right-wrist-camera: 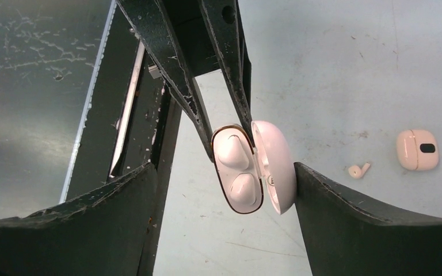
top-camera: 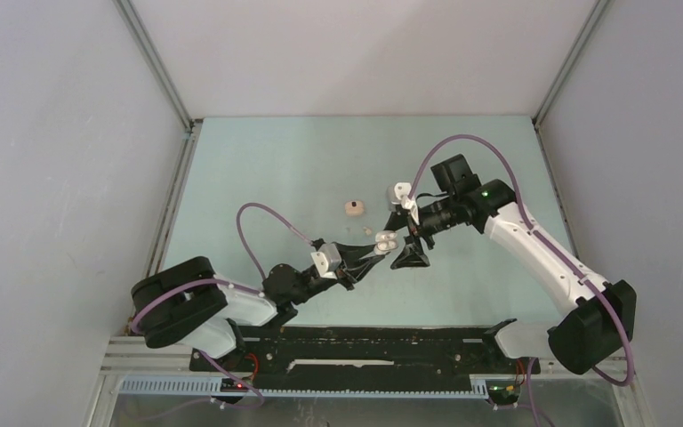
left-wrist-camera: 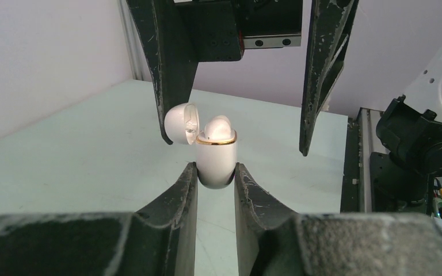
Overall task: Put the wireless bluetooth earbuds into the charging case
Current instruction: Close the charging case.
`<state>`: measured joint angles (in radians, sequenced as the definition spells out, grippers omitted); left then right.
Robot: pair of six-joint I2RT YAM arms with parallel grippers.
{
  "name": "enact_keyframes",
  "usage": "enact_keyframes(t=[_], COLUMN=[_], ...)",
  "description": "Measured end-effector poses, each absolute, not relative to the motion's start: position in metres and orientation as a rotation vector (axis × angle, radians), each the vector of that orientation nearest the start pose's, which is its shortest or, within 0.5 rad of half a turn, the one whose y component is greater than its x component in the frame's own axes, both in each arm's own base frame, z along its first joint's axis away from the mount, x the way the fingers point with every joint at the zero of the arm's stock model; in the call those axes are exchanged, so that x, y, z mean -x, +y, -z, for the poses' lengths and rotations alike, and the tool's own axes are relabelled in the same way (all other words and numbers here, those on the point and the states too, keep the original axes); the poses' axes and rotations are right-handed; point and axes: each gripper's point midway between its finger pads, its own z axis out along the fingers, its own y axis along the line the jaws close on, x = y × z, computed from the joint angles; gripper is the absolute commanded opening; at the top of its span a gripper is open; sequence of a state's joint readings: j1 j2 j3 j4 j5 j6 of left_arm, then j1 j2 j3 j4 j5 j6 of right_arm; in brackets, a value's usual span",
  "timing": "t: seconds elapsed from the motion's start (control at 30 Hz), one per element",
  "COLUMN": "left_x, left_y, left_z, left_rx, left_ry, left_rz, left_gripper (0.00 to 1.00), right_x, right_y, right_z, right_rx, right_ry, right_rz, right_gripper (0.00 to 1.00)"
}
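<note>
The robot's left gripper should move down and to the right in the top view to the bare tabletop and let go of the case, because both earbuds fill the case's hollows.
My left gripper (left-wrist-camera: 216, 172) is shut on the base of a white charging case (left-wrist-camera: 216, 161) and holds it upright above the table. The case's lid (left-wrist-camera: 181, 123) is hinged open. Two white earbuds (right-wrist-camera: 233, 152) (right-wrist-camera: 243, 190) sit in the case's wells. My right gripper (right-wrist-camera: 223, 168) is open and straddles the case (right-wrist-camera: 239, 169); one of its fingers (right-wrist-camera: 345, 213) is at or against the open lid (right-wrist-camera: 276, 167). In the top view the case (top-camera: 385, 238) is between both grippers. One tan earbud (right-wrist-camera: 358, 170) lies loose on the table. The other tan earbud is out of view.
A closed tan case (right-wrist-camera: 417, 149) lies on the table beyond the loose tan earbud; in the top view it (top-camera: 353, 208) is just past the grippers, with the loose tan earbud (top-camera: 367, 230) close by. Walls enclose the pale green table (top-camera: 320, 160).
</note>
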<state>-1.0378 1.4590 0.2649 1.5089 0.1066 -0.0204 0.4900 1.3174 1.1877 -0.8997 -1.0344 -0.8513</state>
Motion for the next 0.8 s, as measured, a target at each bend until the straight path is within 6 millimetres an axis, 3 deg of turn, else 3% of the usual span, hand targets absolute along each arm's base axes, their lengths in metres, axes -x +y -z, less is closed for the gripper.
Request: enact_keyframes(t=[0.23, 0.43, 0.8], left_x=[-0.185, -0.191, -0.193], left_y=[-0.34, -0.339, -0.345], left_z=[-0.205, -0.197, -0.185], left_rx=[-0.673, -0.64, -0.62], left_ry=[1.144, 1.187, 1.245], left_rz=[0.977, 0.973, 1.01], left_gripper=[0.0, 0.0, 0.0], right_x=[-0.189, -0.193, -0.23], right_y=[0.249, 0.235, 0.205], right_z=[-0.214, -0.216, -0.228], right_rx=[1.666, 1.621, 1.389], right_ry=[1.528, 1.559, 1.669], right_rz=[-1.053, -0.992, -0.947], right_gripper=[0.87, 0.87, 0.87])
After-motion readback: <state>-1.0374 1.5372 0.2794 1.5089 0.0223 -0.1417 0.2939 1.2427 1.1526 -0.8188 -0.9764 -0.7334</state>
